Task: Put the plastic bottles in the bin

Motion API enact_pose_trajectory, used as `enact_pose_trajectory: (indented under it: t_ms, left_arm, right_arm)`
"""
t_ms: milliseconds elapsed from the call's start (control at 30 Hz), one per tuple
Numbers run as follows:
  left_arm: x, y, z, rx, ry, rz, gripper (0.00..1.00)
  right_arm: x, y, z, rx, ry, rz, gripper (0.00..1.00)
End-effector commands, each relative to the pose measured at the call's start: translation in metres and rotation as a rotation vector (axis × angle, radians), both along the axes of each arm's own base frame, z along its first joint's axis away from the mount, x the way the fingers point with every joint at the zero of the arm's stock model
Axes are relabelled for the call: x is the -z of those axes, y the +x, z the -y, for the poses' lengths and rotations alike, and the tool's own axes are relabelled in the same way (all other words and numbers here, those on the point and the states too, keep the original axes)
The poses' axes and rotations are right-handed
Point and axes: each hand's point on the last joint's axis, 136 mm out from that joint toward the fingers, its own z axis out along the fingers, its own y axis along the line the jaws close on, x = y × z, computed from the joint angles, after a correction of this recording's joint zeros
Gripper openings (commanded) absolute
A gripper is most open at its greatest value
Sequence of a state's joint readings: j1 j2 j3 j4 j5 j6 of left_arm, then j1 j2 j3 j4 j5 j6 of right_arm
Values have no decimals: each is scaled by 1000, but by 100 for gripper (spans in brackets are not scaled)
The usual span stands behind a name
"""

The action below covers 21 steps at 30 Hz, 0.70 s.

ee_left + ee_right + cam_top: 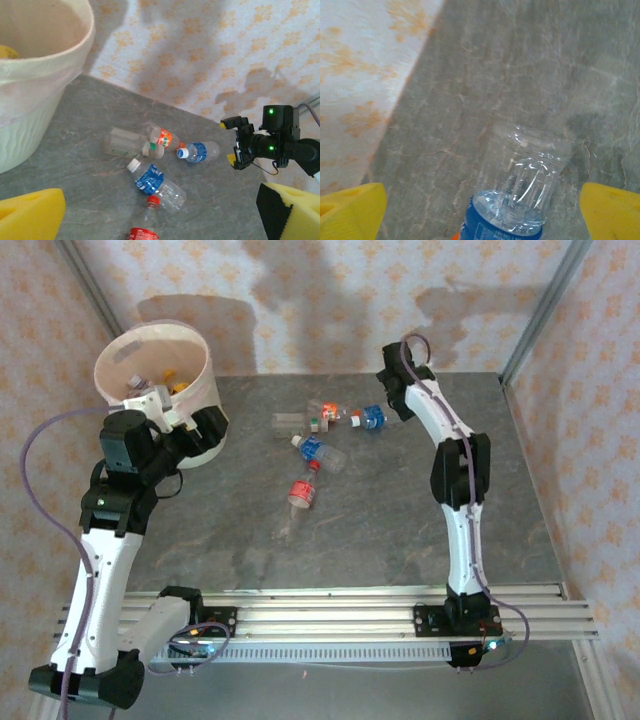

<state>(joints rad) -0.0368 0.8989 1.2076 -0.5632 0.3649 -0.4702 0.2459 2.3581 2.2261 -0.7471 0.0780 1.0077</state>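
The clear bottom end (391,415) (522,172) of the far blue-labelled bottle points away from the other bottles, so my right gripper will move down onto it next.
The white bin (120,352) stands at the far left, with bottles inside (165,382). Five plastic bottles lie mid-table: a green-capped one (125,143), an orange-labelled one (164,137), a blue-labelled one (199,152), another blue-labelled one with a white cap (155,181) and a red-labelled one (302,490). My right gripper (482,215) is open, its yellow fingers (612,210) above the far blue-labelled bottle (520,190) without touching it. My left gripper (185,420) is open and empty beside the bin's near wall (30,120).
The patterned back wall (330,300) runs close behind the bottles and the right gripper. A metal post (540,310) stands at the table's far right corner. Bare grey tabletop (400,530) lies in front of the bottles.
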Motion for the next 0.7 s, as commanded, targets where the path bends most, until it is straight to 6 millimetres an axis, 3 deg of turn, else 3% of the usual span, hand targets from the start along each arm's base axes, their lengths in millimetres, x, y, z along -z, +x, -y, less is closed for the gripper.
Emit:
enact_pose_trajectory:
  t_ms: [0,467,667]
  left_arm:
    - [13,-11,-11,-49,48,-26,100]
    - [34,-16,-20,-79,101,-75,100]
    - [41,-14,-20,-84,94,-93,100]
  right_arm:
    - [25,-22,-1,74,25,-148,99]
    - [77,-9,-2,145,88,-182,98]
    - [94,-1,-4,154,145,-182,91]
